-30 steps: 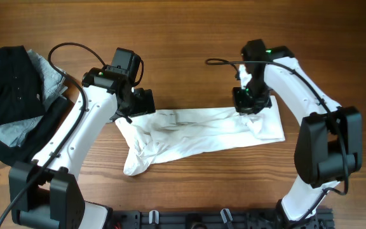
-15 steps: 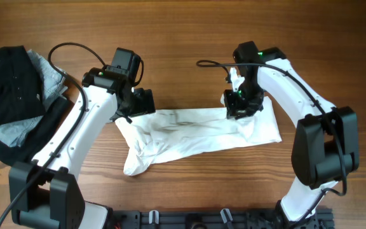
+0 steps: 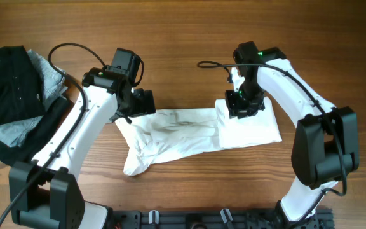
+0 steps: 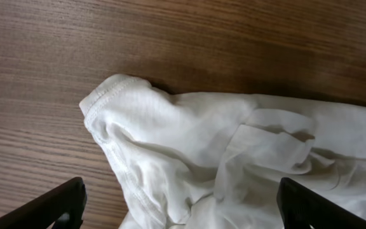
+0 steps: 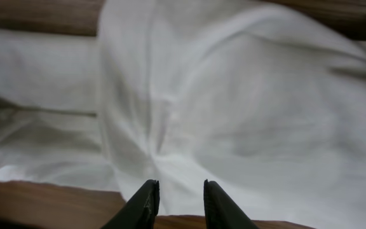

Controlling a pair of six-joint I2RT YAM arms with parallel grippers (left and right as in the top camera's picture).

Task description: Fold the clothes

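Observation:
The bunched hem, a rumpled edge, lies below the left gripper and nearer the robot's base, so the left gripper should next go down and slightly back with its open fingers on both sides of the hem.
The clothes (image 3: pixel 183 130), a white T-shirt, lie as a long rumpled strip across the middle of the wooden table. Their right end is folded over into a flat rectangle (image 3: pixel 250 127); no lettering shows. My left gripper (image 3: pixel 143 102) hovers over the strip's upper left corner. In the left wrist view that gripper (image 4: pixel 186 210) is wide open, its fingers either side of the bunched hem (image 4: pixel 116 102). My right gripper (image 3: pixel 241 107) stands at the folded rectangle's upper left. In the right wrist view it (image 5: pixel 180 198) is narrowly open above the white cloth (image 5: pixel 246 95), nothing between its fingers.
A black garment (image 3: pixel 8 83) lies on a light grey one (image 3: pixel 51 75) at the table's left edge, beside the left arm. A black rail (image 3: pixel 221 219) runs along the near edge. Bare wood (image 3: pixel 183 38) lies beyond the shirt.
The right gripper moved left with the shirt's right end, then opened and let it go. The flap now lies flat as a folded rectangle. The left arm stayed put.

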